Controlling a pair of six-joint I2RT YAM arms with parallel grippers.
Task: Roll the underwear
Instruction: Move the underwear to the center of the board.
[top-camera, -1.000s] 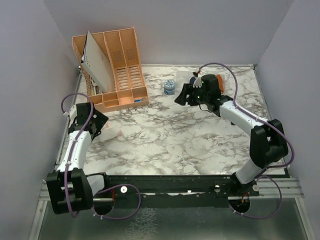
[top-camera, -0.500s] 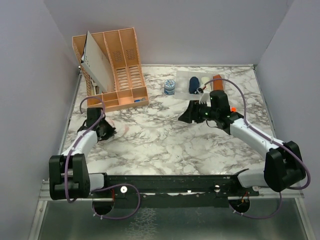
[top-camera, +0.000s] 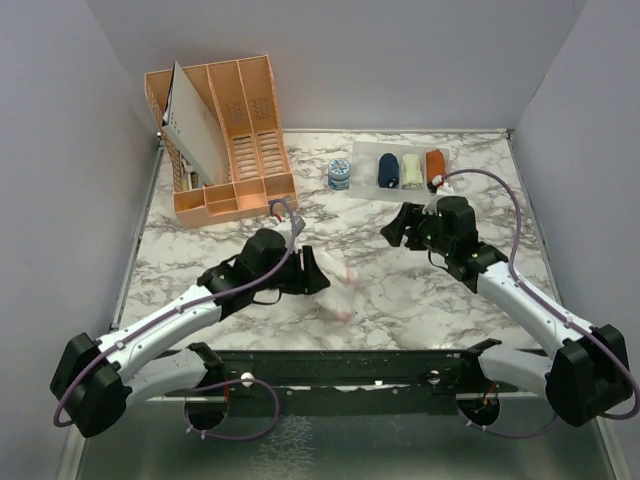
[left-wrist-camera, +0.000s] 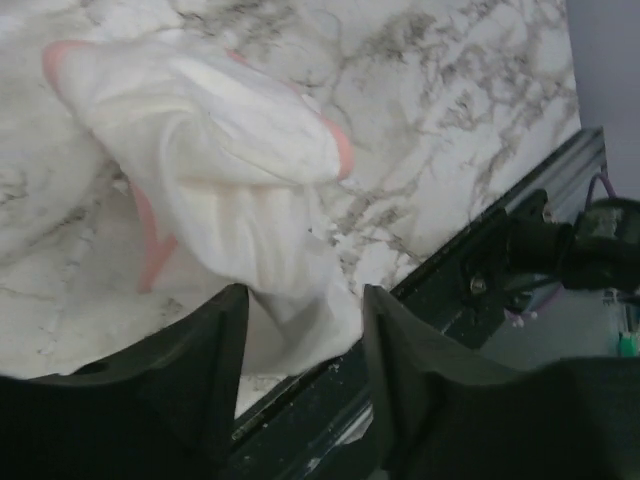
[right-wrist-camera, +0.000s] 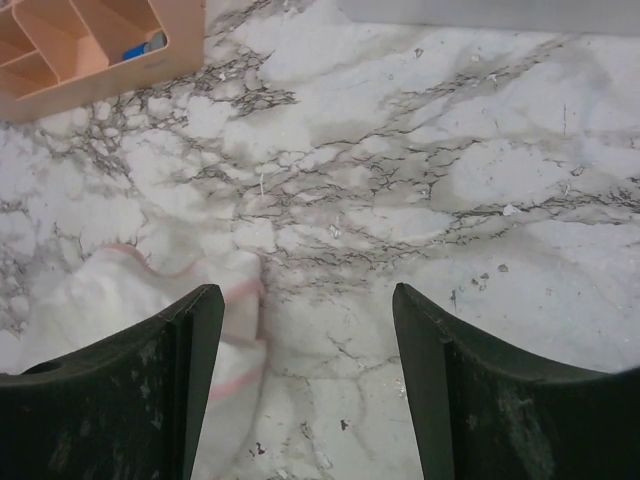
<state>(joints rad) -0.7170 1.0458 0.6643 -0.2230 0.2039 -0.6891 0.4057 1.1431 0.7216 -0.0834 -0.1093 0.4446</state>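
I will next lower my right gripper and move it back toward the pale underwear, onto its pink-trimmed edge, as its open fingers have only bare marble between them.
The whitish-pink underwear lies crumpled on the marble near the table's front middle. In the left wrist view it spreads in front of my left gripper, and its near end lies between the parted fingers. My left gripper is just left of it. The navy underwear sits as a roll at the back. My right gripper is open and empty, hovering between the roll and the pale underwear, which shows at its left finger.
A cream bundle and a rust-orange bundle sit right of the navy roll. A small blue tub stands behind. An orange organizer holding a white board is at back left. The black front rail runs close to the pale underwear.
My left arm swung from the left edge to the front middle, bringing the whitish-pink underwear with it. My right arm drew back from the bundles, uncovering them.
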